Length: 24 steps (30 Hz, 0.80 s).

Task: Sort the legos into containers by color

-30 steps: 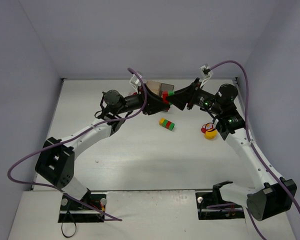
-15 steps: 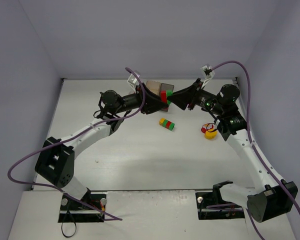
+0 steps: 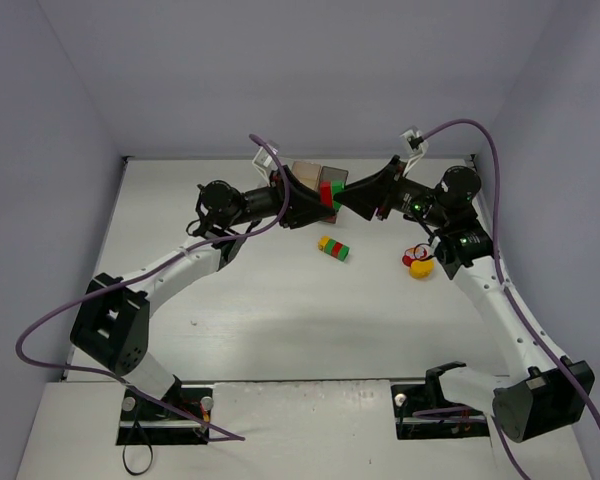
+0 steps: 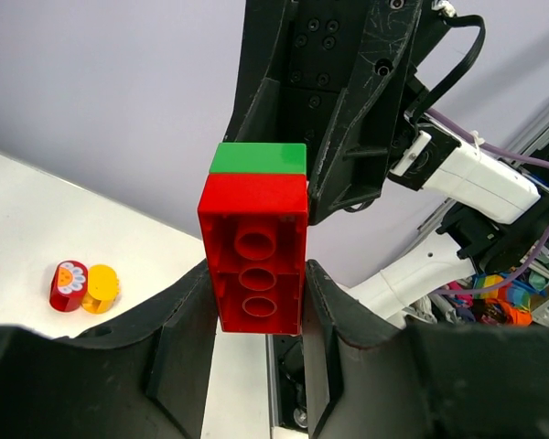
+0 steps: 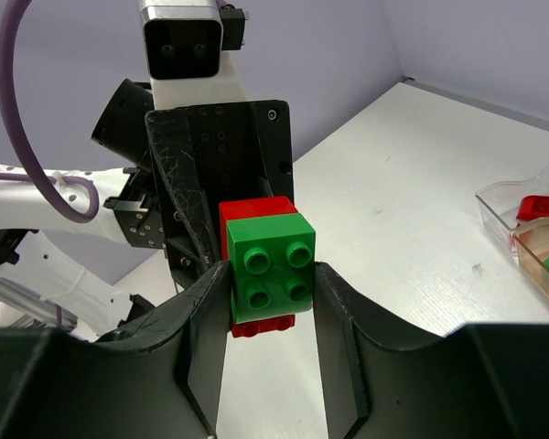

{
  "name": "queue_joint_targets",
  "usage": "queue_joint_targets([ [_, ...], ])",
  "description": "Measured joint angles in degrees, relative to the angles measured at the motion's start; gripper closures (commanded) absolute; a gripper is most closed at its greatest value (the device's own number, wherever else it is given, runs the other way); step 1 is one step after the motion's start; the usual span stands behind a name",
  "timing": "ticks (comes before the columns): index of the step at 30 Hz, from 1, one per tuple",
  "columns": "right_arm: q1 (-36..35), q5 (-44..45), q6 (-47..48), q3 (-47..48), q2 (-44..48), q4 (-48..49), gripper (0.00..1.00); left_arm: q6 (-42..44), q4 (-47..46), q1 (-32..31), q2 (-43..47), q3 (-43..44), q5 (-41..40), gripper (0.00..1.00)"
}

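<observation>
The left gripper will next pull down and to its left in the top view to the clear container holding red, then tip down and let go inside.
A red lego (image 4: 254, 265) with a green lego (image 4: 258, 157) joined to it hangs in the air between both arms. My left gripper (image 4: 256, 306) is shut on the red one (image 3: 325, 193). Facing it, my right gripper (image 5: 273, 285) is shut on the green one (image 5: 271, 267), with the red lego (image 5: 256, 208) behind. The two grippers meet just in front of the containers (image 3: 308, 173) at the back. A yellow, red and green lego stack (image 3: 332, 247) lies on the table. A clear container (image 5: 517, 194) holds a red lego (image 5: 542, 208).
Two round pieces, one yellow and one red (image 3: 418, 262), lie on the table at the right, near my right arm. An orange-tinted container (image 5: 542, 249) with a green piece in it sits beside the clear one. Purple cables loop over both arms.
My right gripper's jaws have closed onto the green lego. Both grippers have lifted slightly with the joined legos between them.
</observation>
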<state>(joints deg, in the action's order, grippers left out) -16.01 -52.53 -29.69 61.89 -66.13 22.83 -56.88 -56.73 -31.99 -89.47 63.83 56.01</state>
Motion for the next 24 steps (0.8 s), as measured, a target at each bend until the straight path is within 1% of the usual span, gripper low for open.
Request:
queue_joint_targets([
  [1, 0.09, -0.33, -0.02, 0.07, -0.15, 0.17, 0.79, -0.22, -0.28, 0.11, -0.02, 0.00, 0.13, 1.00],
  [3, 0.20, -1.05, -0.26, 0.09, -0.42, 0.52, 0.85, -0.44, -0.59, 0.22, -0.13, 0.00, 0.48, 1.00],
  [4, 0.24, -1.31, -0.24, 0.09, -0.50, 0.55, 0.95, -0.52, -0.70, 0.24, -0.24, 0.00, 0.63, 1.00],
  [5, 0.26, -1.55, -0.24, 0.09, -0.55, 0.57, 1.00, -0.66, -0.90, 0.24, -0.35, 0.00, 0.83, 1.00],
  [11, 1.16, -2.29, 0.00, 0.09, -0.57, 0.48, 1.00, -0.83, -1.40, 0.42, -0.50, -0.07, 1.22, 1.00],
  [17, 3.72, -6.23, 0.26, 0.00, -0.50, -2.49, 1.00, -0.90, -2.78, 0.90, -0.35, -2.32, 1.05, 1.00],
  [21, 8.22, -4.96, 1.46, 0.00, 0.44, -2.91, 1.00, -0.92, -2.67, 4.13, 0.55, -5.16, 2.23, 1.00],
  [24, 8.94, -4.55, 1.95, 0.00, 1.22, -2.99, 1.00, -0.87, -2.54, 6.36, 1.09, -6.38, 2.34, 1.00],
])
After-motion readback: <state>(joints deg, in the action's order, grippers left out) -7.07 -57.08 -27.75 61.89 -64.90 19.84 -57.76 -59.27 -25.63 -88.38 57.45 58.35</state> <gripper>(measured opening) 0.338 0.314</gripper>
